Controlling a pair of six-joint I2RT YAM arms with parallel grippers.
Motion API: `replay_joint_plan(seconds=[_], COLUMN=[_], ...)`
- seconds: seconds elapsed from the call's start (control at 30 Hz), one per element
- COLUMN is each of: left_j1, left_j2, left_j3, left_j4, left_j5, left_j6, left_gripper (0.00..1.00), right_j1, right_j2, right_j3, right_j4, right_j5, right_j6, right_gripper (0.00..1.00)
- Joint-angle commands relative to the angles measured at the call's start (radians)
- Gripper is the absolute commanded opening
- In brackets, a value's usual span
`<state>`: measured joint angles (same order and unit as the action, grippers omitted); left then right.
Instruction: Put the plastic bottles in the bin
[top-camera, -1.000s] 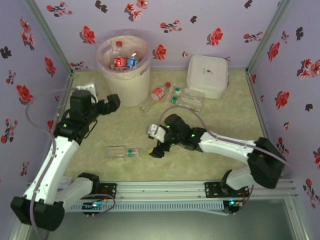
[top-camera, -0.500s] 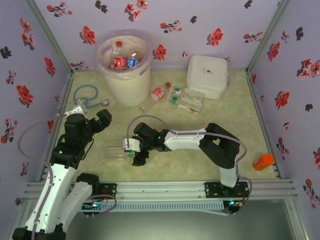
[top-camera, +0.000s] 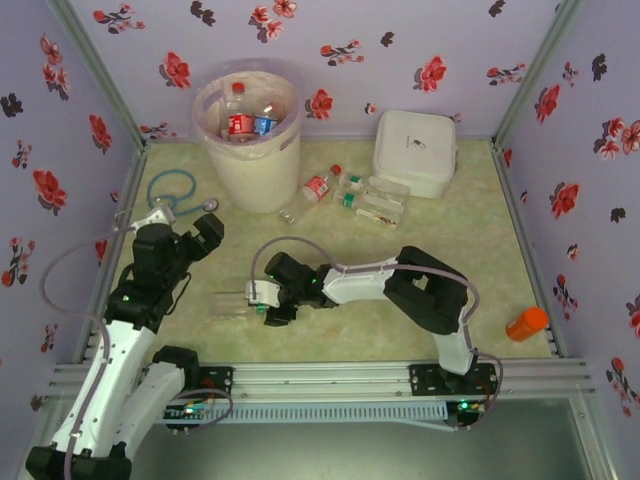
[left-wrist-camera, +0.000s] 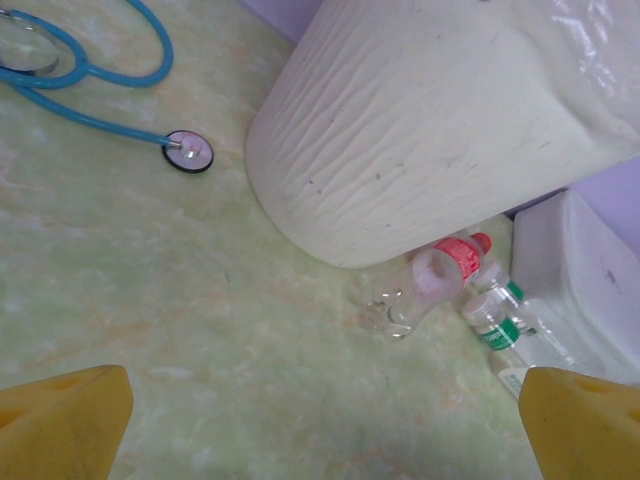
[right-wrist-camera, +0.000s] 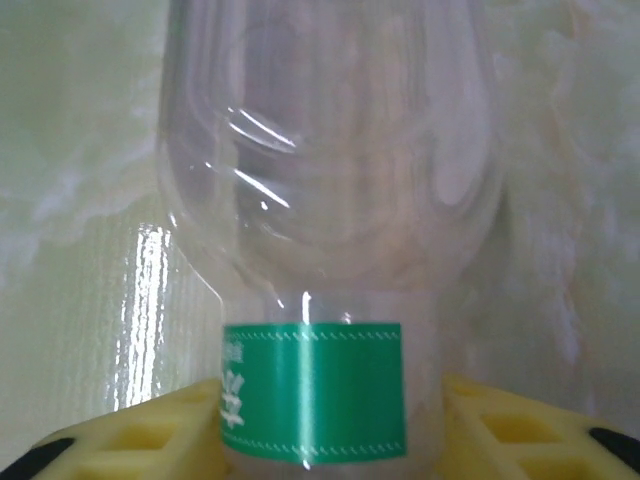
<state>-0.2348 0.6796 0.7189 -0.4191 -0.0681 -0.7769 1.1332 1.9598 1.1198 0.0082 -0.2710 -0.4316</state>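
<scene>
Next, my left gripper swings past the bin's front toward my right gripper and closes around the bottle's clear body (top-camera: 230, 306). Only the label end is held.
The whitish-pink bin (top-camera: 248, 150) stands at the back left with several bottles inside (top-camera: 248, 122); its wall (left-wrist-camera: 430, 120) looms in the left wrist view. A clear bottle with a green label (top-camera: 236, 301) lies on the table, and my right gripper (top-camera: 266, 304) is at its label end. Up close, the yellow fingers (right-wrist-camera: 130, 430) press both sides of that green-labelled bottle (right-wrist-camera: 320, 250). A red-labelled bottle (top-camera: 315, 189) (left-wrist-camera: 425, 290) and green-labelled ones (top-camera: 362, 196) (left-wrist-camera: 495, 320) lie beside the bin. My left gripper (top-camera: 200, 236) (left-wrist-camera: 325, 425) hovers open over bare table.
A white square lidded box (top-camera: 418, 150) sits at the back right. A blue stethoscope (top-camera: 180, 190) (left-wrist-camera: 90, 90) lies left of the bin. An orange object (top-camera: 527, 322) rests near the right front edge. Flowered walls enclose the table.
My right arm swung left from the table's middle to the green-labelled bottle and closed around it. My left arm drew back from the bin, uncovering the stethoscope.
</scene>
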Motion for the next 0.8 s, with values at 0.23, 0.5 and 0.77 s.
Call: replay_joint_plan(seconds=[0.23, 0.5, 0.77], left_j1=[0.009, -0.028, -0.326], left_j2=[-0.014, 0.055, 0.108], left_j3=[0.013, -0.149, -0.116], left_j4=[0.066, 0.546, 0.627], left_j5=[0.050, 0.213, -0.021], left_j6=[-0.048, -0.274, -0.163], left_gripper=[0.99, 0.95, 1.00], right_j1=[-0.032, -0.154, -0.276], right_j2=[-0.227, -0.508, -0.777], right_j3=[-0.114, -0.310, -0.484], right_j4=[0.056, 0.123, 0.195], right_j5=[0.107, 0.185, 0.359], right_j6=[0.100, 0.272, 0.426], right_gripper=[0.37, 0.34, 0.33])
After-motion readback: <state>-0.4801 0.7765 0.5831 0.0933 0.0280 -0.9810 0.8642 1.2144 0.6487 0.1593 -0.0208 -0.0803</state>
